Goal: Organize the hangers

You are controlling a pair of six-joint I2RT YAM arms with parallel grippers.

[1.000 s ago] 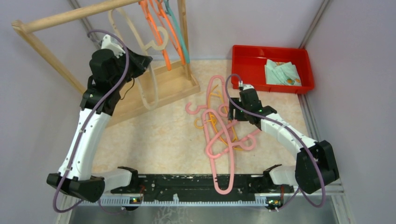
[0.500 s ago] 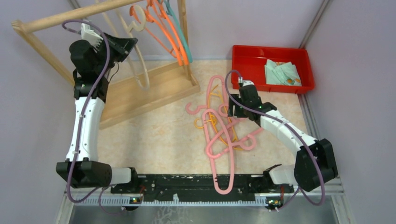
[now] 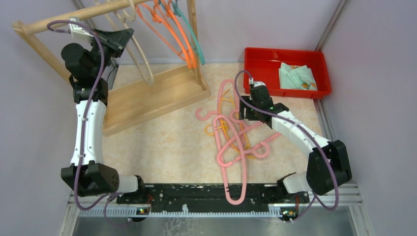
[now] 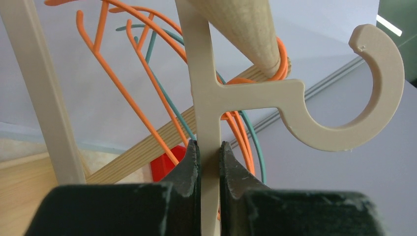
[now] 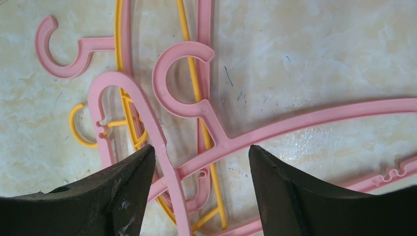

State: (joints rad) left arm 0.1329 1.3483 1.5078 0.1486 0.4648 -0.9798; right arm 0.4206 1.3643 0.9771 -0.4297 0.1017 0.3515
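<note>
The pole beside the orange hangers is bare, so my left gripper should next bring the hook over the pole (image 3: pixel 74 17), slide it toward the hangers and release.
My left gripper (image 3: pixel 124 35) is shut on a beige hanger (image 3: pixel 141 60) and holds it up by the wooden rack's pole (image 3: pixel 74 17). In the left wrist view the fingers (image 4: pixel 189 160) clamp its flat stem (image 4: pixel 209 113). Its hook (image 4: pixel 373 98) is beside the pole (image 4: pixel 241 29), not around it. Orange hangers (image 3: pixel 172 34) and a teal hanger (image 3: pixel 195 45) hang on the pole. Pink hangers (image 3: pixel 231 142) and yellow hangers (image 3: pixel 221 129) lie tangled on the table. My right gripper (image 3: pixel 242 117) is open low over them, straddling a pink hanger (image 5: pixel 305 120) below its hook (image 5: pixel 169 83).
The rack's wooden base (image 3: pixel 157 96) sits at the back left, with an upright post (image 3: pixel 193 29) beside the hung hangers. A red bin (image 3: pixel 260 59) holding a folded cloth (image 3: pixel 297 76) stands at the back right. One pink hanger (image 3: pixel 236 189) reaches over the near rail.
My left arm has lifted the beige hanger up and to the left, toward the pole. My right gripper has shifted slightly back and left over the pile.
</note>
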